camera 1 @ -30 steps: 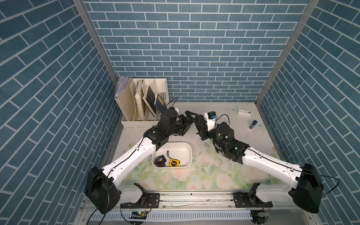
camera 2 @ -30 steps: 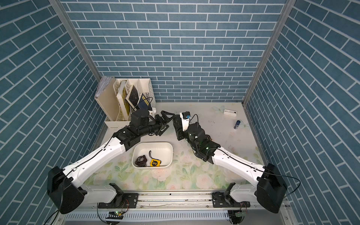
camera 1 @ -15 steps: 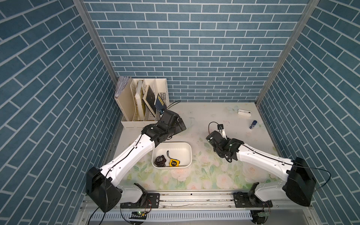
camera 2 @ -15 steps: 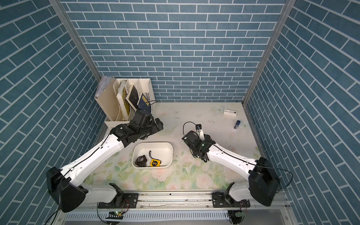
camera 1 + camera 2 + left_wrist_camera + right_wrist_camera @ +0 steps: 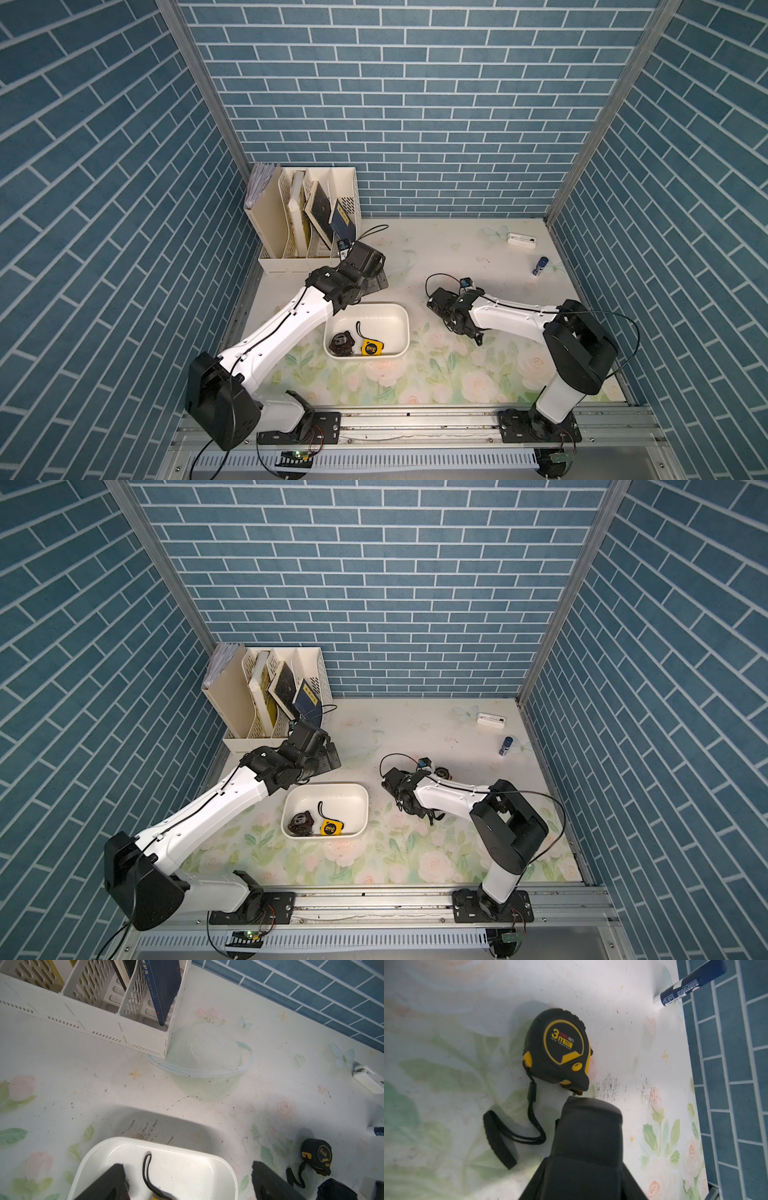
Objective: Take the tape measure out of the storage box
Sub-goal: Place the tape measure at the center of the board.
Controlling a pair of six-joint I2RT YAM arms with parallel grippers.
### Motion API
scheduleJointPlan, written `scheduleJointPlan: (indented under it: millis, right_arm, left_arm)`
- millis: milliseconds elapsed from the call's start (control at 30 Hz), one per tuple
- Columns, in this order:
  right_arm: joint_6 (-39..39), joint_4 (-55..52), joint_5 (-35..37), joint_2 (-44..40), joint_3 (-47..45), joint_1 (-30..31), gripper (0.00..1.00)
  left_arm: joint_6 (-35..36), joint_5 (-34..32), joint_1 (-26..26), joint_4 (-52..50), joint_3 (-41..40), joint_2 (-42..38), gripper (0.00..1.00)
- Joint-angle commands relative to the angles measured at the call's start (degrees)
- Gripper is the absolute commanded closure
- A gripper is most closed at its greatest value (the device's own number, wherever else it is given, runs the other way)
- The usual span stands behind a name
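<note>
The robot's right gripper should next move down toward the table beside the black round tape measure and release the black item it holds, since that item is still slightly above the table.
The storage box point(image 5: 402, 328), a shallow white tub, sits left of mid-table. Inside lie a yellow tape measure point(image 5: 371, 347) with a black strap point(image 5: 147, 1169), and a dark roundish object point(image 5: 341, 343) beside it. My left gripper point(image 5: 187, 1180) is open and empty, hanging over the tub's far end, with one finger point(image 5: 113, 1180) above the inside and the other beyond the rim. A black-and-yellow tape measure point(image 5: 557, 1049) lies flat on the table right of the tub, also in a top view point(image 5: 442, 773). My right gripper point(image 5: 591, 1105) shows as one dark mass, its tip just short of that tape measure.
A cream file organizer point(image 5: 307, 220) with books stands at the back left, close behind my left wrist. A small white case point(image 5: 521, 241) and a blue glue stick point(image 5: 540, 266) lie at the back right near the wall. Brick walls close three sides.
Both arms have come down from a raised pose at mid-table. The left gripper now hangs over the tub's far end; the right arm has drawn back low to the right of the tub.
</note>
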Motion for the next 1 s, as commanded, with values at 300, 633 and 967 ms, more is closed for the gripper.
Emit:
scheduleJointPlan:
  millis: [300,633,967]
  right_arm:
    - [-3.4,2.8,-5.3,4.1,-0.6,-1.5,1.0]
    - [-4.7,3.0,-7.3,5.1,-0.4,-1.5,0.8]
    - [-4.8,2.9,-7.2,5.3,-0.5,-1.4,0.39]
  left_arm:
    - [1.7,-5.2,0.1,-4.8,3.1,-1.1,0.0]
    - [1.7,-6.1,0.1,-5.6,3.3,-1.5,0.0]
    - [1.7,-5.7,0.1,-5.3,3.4,-1.8,0.0]
